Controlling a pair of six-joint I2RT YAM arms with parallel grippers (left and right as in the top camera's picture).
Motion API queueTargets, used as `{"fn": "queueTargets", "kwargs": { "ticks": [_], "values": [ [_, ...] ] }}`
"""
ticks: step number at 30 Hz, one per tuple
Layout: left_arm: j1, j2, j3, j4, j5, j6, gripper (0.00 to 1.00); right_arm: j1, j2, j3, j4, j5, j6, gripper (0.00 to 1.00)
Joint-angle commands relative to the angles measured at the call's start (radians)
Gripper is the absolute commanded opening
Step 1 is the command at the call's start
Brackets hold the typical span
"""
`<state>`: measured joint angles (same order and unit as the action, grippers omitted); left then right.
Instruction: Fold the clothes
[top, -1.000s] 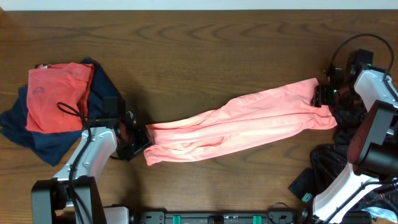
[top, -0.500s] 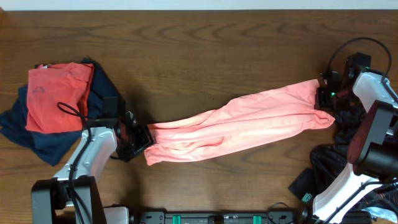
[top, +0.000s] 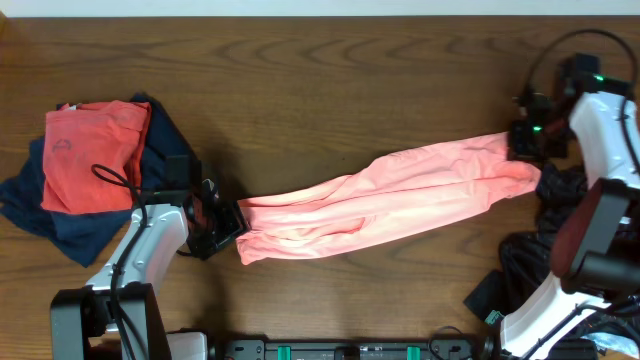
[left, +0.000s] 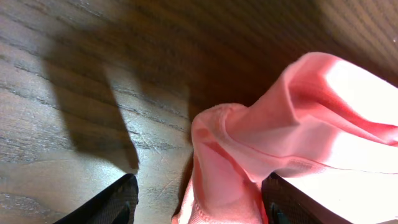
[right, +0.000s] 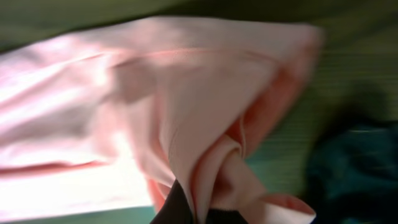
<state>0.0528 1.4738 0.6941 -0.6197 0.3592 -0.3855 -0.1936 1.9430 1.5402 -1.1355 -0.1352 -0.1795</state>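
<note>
The right gripper carries its end of the bunched shirt to the left in the overhead view next and releases it over the shirt's middle.
The clothes, a light salmon-pink shirt (top: 400, 200), lie bunched in a long band stretched across the table. My right gripper (top: 522, 148) is shut on the band's right end, and in the right wrist view the cloth (right: 124, 93) twists into the closed jaws (right: 205, 210). My left gripper (top: 232, 228) is at the band's left end. Its fingers (left: 118, 202) stand open low over the wood, with the shirt's hem (left: 217, 162) lying loose between them, nearer the right finger.
A red-orange shirt (top: 95, 155) lies on a dark navy garment (top: 40, 215) at the far left. A black garment (top: 535, 265) is heaped at the right, just below my right arm, and it shows dark in the right wrist view (right: 354, 168).
My right gripper has closed on the shirt's right end and drawn it slightly toward the far edge. The left jaws have opened wider and the left arm has stayed in place.
</note>
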Motion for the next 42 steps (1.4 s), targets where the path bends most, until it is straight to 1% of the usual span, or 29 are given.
{"fn": "queueTargets", "kwargs": {
  "ticks": [1, 4, 8, 14, 20, 27, 30, 33, 34, 35, 36, 40, 42],
  "values": [
    [0.008, 0.0, -0.003, 0.0, -0.012, 0.007, 0.65, 0.107, -0.013, 0.009, -0.032, -0.012, 0.062, 0.01],
    [0.008, 0.0, -0.003, 0.0, -0.012, 0.007, 0.66, 0.21, -0.013, 0.009, -0.048, -0.012, 0.133, 0.01],
    [0.008, 0.0, -0.003, 0.0, -0.012, 0.007, 0.66, 0.349, -0.012, 0.009, -0.063, -0.012, 0.184, 0.01],
    [0.008, 0.0, -0.003, -0.002, -0.012, 0.007, 0.66, 0.52, -0.01, -0.007, -0.059, -0.011, 0.217, 0.01],
    [0.008, 0.0, -0.003, -0.003, -0.012, 0.007, 0.66, 0.613, -0.01, -0.031, -0.045, -0.011, 0.275, 0.01],
    [0.008, 0.0, -0.003, -0.003, -0.012, 0.007, 0.66, 0.665, -0.01, -0.032, -0.039, -0.026, 0.299, 0.02],
    [0.008, 0.0, -0.003, -0.004, -0.012, 0.007, 0.66, 0.677, -0.01, -0.032, -0.029, -0.106, 0.299, 0.08],
    [0.008, 0.0, -0.003, -0.003, -0.012, 0.007, 0.66, 0.69, -0.01, -0.032, 0.0, -0.218, 0.29, 0.2],
    [0.008, 0.0, -0.003, -0.003, -0.012, 0.007, 0.66, 0.695, -0.01, -0.032, 0.006, -0.239, 0.278, 0.25],
    [0.008, 0.0, -0.003, -0.004, -0.012, 0.007, 0.66, 0.699, -0.01, -0.032, 0.008, -0.244, 0.271, 0.37],
    [0.008, 0.0, -0.003, -0.004, -0.012, 0.007, 0.66, 0.703, -0.01, -0.032, 0.009, -0.24, 0.269, 0.42],
    [0.008, 0.0, -0.003, -0.007, -0.012, 0.007, 0.66, 0.705, -0.01, -0.032, 0.004, -0.218, 0.233, 0.43],
    [0.008, 0.0, -0.003, -0.007, -0.012, 0.007, 0.66, 0.7, -0.012, -0.029, 0.0, -0.176, 0.234, 0.38]
  ]
}}
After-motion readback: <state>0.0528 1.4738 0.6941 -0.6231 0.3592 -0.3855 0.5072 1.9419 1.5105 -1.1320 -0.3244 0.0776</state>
